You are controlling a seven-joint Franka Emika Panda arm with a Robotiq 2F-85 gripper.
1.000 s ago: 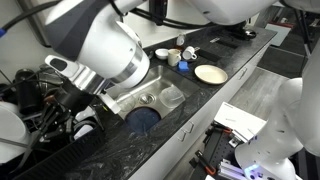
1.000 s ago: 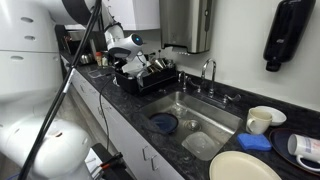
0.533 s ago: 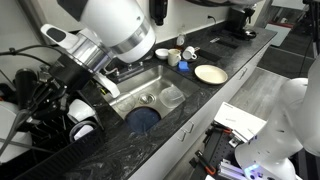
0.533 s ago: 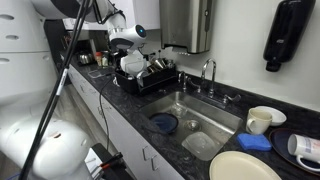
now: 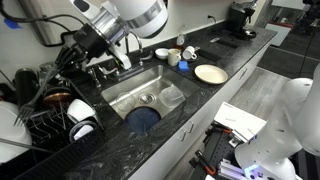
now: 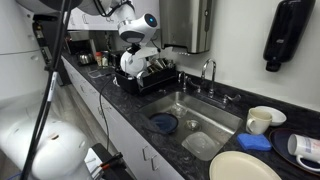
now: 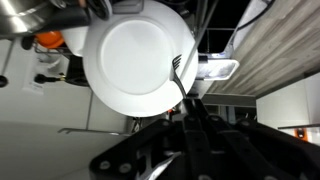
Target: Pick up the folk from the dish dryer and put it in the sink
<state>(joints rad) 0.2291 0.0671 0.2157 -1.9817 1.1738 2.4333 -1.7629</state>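
Observation:
The rack lies below my gripper, beside the sink [image 5: 160,85]. My gripper swings clear of the plates next, lowers toward the sink's end by the rack [image 5: 125,103] and releases the fork.
In the wrist view my gripper [image 7: 190,118] is shut on the handle of a dark fork [image 7: 181,80]. The fork's tines point up in front of a white plate [image 7: 130,60]. The black wire dish dryer [image 5: 45,112] holds plates and bowls and also shows in an exterior view [image 6: 152,78]. My gripper hangs just above the rack in both exterior views [image 5: 68,62] [image 6: 142,52]. The steel sink [image 5: 160,85] lies beside the rack and also shows in an exterior view [image 6: 212,112]. The fork is plain to make out in exterior view 1, its tines pointing down and to the left over the rack.
A blue plate [image 5: 143,118] and a clear container [image 5: 172,96] lie in the sink. The faucet [image 6: 209,72] stands behind it. A cream plate [image 5: 209,73], cups [image 5: 162,53], a mug [image 6: 262,120] and a blue sponge [image 6: 255,142] sit on the black counter.
My arm has risen from deep in the dish dryer to just above it, and the sink has come into full view.

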